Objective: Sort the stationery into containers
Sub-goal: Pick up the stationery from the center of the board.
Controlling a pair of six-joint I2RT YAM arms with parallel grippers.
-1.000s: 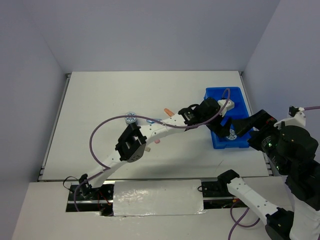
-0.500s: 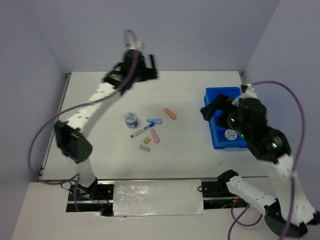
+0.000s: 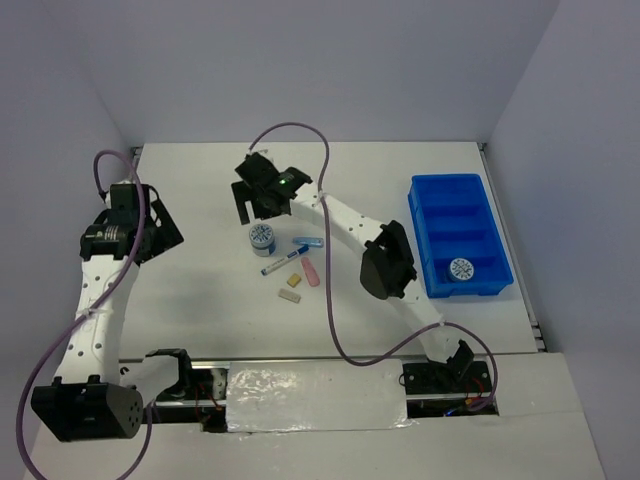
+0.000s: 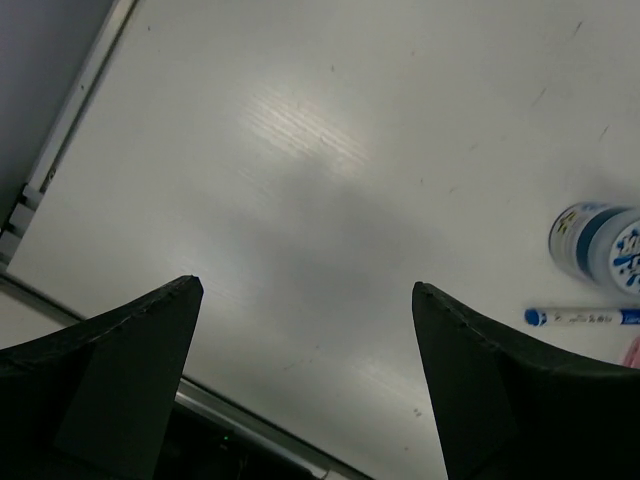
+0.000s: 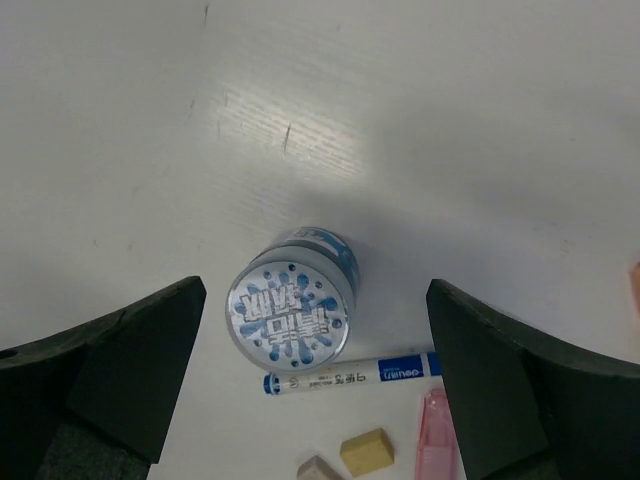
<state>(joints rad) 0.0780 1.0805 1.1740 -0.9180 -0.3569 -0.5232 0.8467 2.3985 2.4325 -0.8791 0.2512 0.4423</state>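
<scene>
My right gripper moves down and eases back next, open fingers straddling the jar's printed top [image 3: 262, 234] [image 5: 288, 316], as the jar stands below it and nearer my base.
A blue-white jar [image 3: 262, 236] stands mid-table, with the blue-white marker [image 3: 285, 262], light-blue clip [image 3: 308, 242], pink stick [image 3: 310, 271] and two tan erasers [image 3: 291, 289] beside it. My right gripper [image 3: 258, 205] hovers open just behind the jar. In the right wrist view the jar stands between the open fingers of my right gripper [image 5: 315, 290], above the marker [image 5: 350, 372]. A second jar stands in the near compartment of the blue tray [image 3: 440, 190]. My left gripper [image 3: 155, 228] is open and empty over the left side. The orange stick is hidden under my right arm.
The left wrist view shows bare table between the open fingers of my left gripper [image 4: 305, 288], the table's metal edge [image 4: 60, 150] at the left, and the jar [image 4: 600, 240] and marker [image 4: 585, 317] far right. My right arm's elbow [image 3: 385, 262] hangs between the items and the tray.
My left arm swung from the table's far back to the left side. My right arm left the tray and reached across to the jar, now covering the orange stick.
</scene>
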